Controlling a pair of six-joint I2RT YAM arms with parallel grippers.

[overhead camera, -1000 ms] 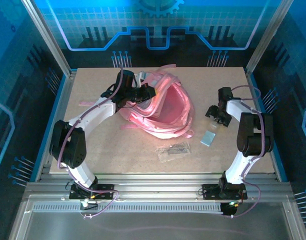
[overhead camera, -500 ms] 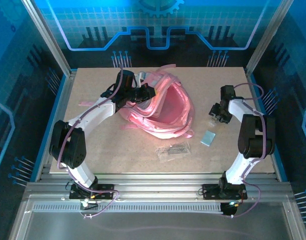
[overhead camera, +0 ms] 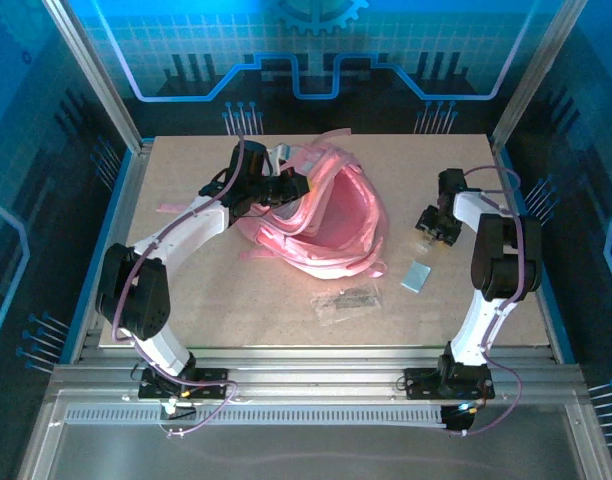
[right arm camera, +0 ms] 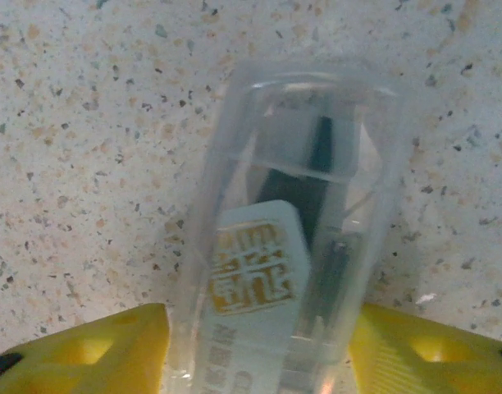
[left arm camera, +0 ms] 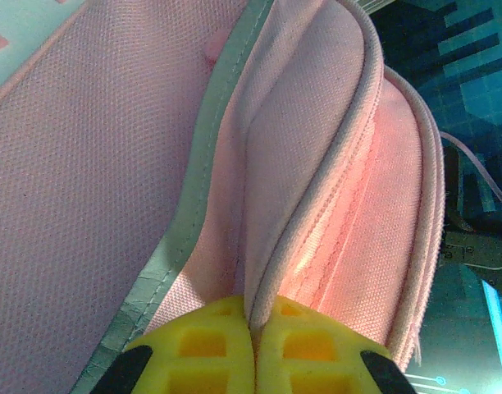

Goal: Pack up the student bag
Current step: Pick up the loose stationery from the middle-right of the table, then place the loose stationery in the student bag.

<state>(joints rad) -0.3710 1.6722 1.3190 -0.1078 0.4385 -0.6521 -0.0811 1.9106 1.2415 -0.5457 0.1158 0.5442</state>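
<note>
Next, my left gripper eases toward the bag's opening (overhead camera: 344,214), which gapes beside and below it, and releases the bag's piped fold over it.
The student bag (overhead camera: 321,215), big, soft and pink, lies at the middle back of the table with its mouth gaping. My left gripper (overhead camera: 294,186) is at the bag's left rim. In the left wrist view the yellow fingers (left arm camera: 255,316) are shut on a piped fold of the bag's pink fabric (left arm camera: 111,164). My right gripper (overhead camera: 432,226) is low over the table at the right. In the right wrist view it (right arm camera: 259,349) is open astride a clear plastic case (right arm camera: 292,205) with a pale label and dark contents. The case lies flat on the speckled tabletop, each finger close beside one of its long sides.
A small pale grey-blue block (overhead camera: 417,275) lies just in front of the right gripper. A clear packet of dark small items (overhead camera: 346,298) sits in front of the bag. A loose pink strap (overhead camera: 171,207) trails left of the left arm. Metal rails border the table.
The right gripper's fingers have drawn closer together around the clear case, and the right arm's elbow has shifted slightly. The left gripper and the bag have stayed put.
</note>
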